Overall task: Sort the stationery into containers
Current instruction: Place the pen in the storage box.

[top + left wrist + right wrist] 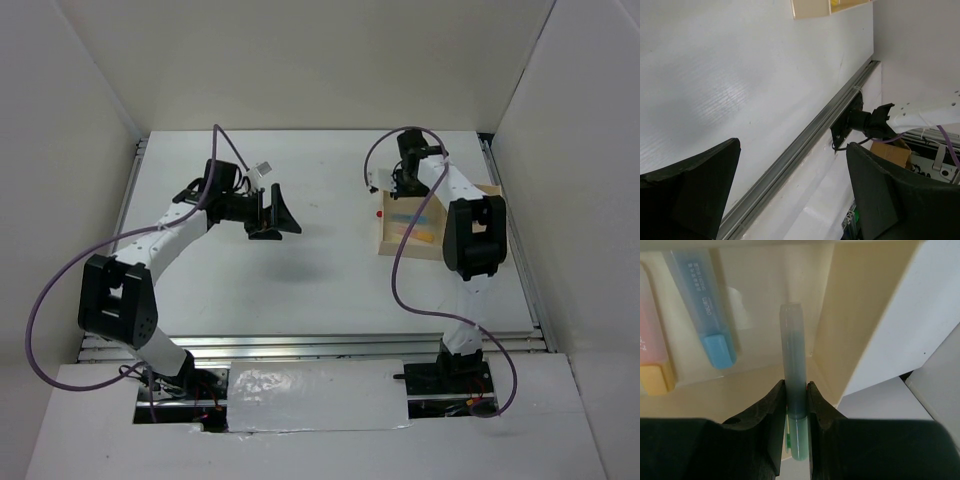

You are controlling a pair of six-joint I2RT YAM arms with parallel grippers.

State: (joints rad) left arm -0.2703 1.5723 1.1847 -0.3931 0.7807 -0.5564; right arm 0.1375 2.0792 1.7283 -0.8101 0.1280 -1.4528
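My right gripper is going to move toward the tray's edge by the red dot, over the tray's section (401, 205) (774, 301), because the bare bottom of the tray shows between the light green stick's loose end and that edge.
My right gripper (796, 388) is shut on a light green stick (791, 345) and holds it over a compartment of the pale wooden tray (860, 315), near its corner. A light blue stick (704, 305) and a pink stick with a yellow-orange cap (652, 345) lie in the same compartment. In the top view the right gripper (393, 186) hangs over the tray's far left part (410, 252), where a blue stick (405, 218) and a yellow-orange one (426, 237) show. My left gripper (272, 214) is open and empty, well left of the tray. The other sticks are hidden.
A small red knob is fixed to the outside of the tray's left wall. In the left wrist view the tray's corner (810, 7) shows at the top and a metal rail (805, 140) runs along the table's edge. White walls enclose the table.
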